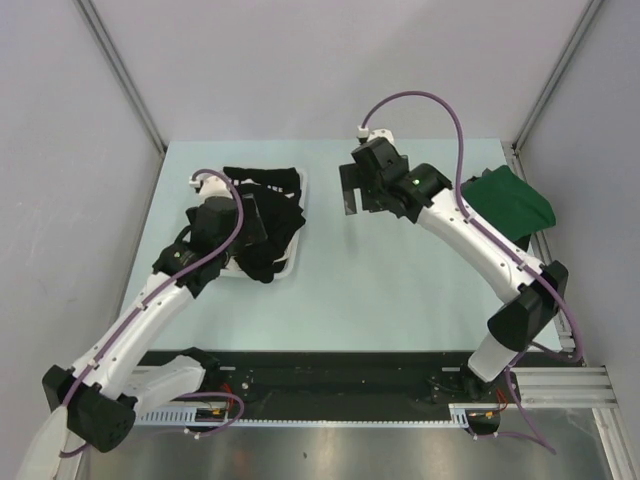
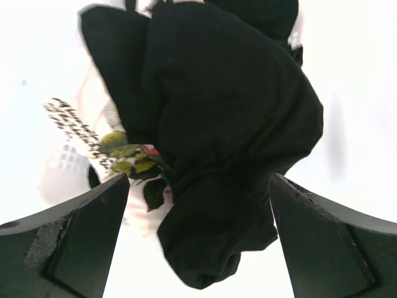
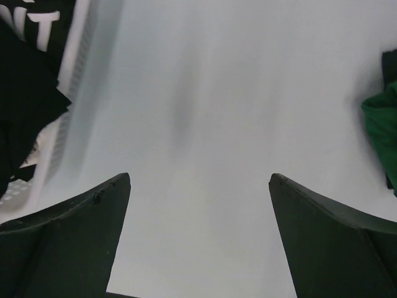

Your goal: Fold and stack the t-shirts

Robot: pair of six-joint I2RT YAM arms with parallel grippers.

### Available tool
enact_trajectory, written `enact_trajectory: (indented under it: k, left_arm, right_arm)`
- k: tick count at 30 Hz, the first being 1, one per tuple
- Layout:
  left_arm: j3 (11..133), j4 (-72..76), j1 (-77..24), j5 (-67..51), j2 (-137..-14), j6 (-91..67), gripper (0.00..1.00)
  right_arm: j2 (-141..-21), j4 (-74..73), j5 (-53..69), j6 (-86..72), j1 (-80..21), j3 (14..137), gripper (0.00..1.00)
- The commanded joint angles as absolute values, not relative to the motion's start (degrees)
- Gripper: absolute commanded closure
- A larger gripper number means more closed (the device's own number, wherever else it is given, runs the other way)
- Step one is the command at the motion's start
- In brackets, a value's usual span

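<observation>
My right gripper needs to tilt and move over and down onto the plain black t-shirt's table-side edge (image 1: 284, 234) (image 3: 36, 115), because that edge is below it, to its left in the top view.
A large plain black t-shirt (image 1: 270, 205) lies crumpled on top of a pile in the white slatted basket (image 1: 292, 262) at the left. In the left wrist view it (image 2: 229, 124) hangs over a white floral-print shirt (image 2: 133, 162). My left gripper (image 2: 198, 186) is open just above the pile, its fingers (image 2: 80, 230) on either side of the black cloth, apart from it. A black shirt with white lettering (image 3: 28, 31) lies in the basket too. A dark green shirt (image 1: 512, 200) lies at the table's right edge. My right gripper (image 1: 350, 192) is open and empty over bare table.
The pale table (image 1: 390, 280) stretches between the basket and the green shirt. Grey walls close the back and both sides. The basket's slatted wall (image 3: 68, 124) shows at the left of the right wrist view, the green shirt (image 3: 381, 121) at its right edge.
</observation>
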State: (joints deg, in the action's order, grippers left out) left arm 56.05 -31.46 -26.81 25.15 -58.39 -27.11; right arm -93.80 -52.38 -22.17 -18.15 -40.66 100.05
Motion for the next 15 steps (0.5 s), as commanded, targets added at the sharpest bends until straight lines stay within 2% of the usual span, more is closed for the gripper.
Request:
enact_trajectory:
  k: [1, 8, 15]
  left_arm:
    - [55.02, -31.73, -26.37, 33.80, -52.04, -27.69, 0.00]
    - [53.70, -34.61, -26.10, 41.12, -50.88, -26.71, 0.00]
    - [55.46, -44.47, -25.84, 42.71, -54.14, -35.24, 0.01]
  right_arm:
    - [-97.29, -49.58, -22.94, -17.93, -43.85, 104.59, 0.00]
    - [-97.12, -39.91, -11.62, -19.77, -45.97, 99.32, 0.00]
    - [-105.97, -36.39, 2.43, -22.41, -46.67, 104.04, 0.00]
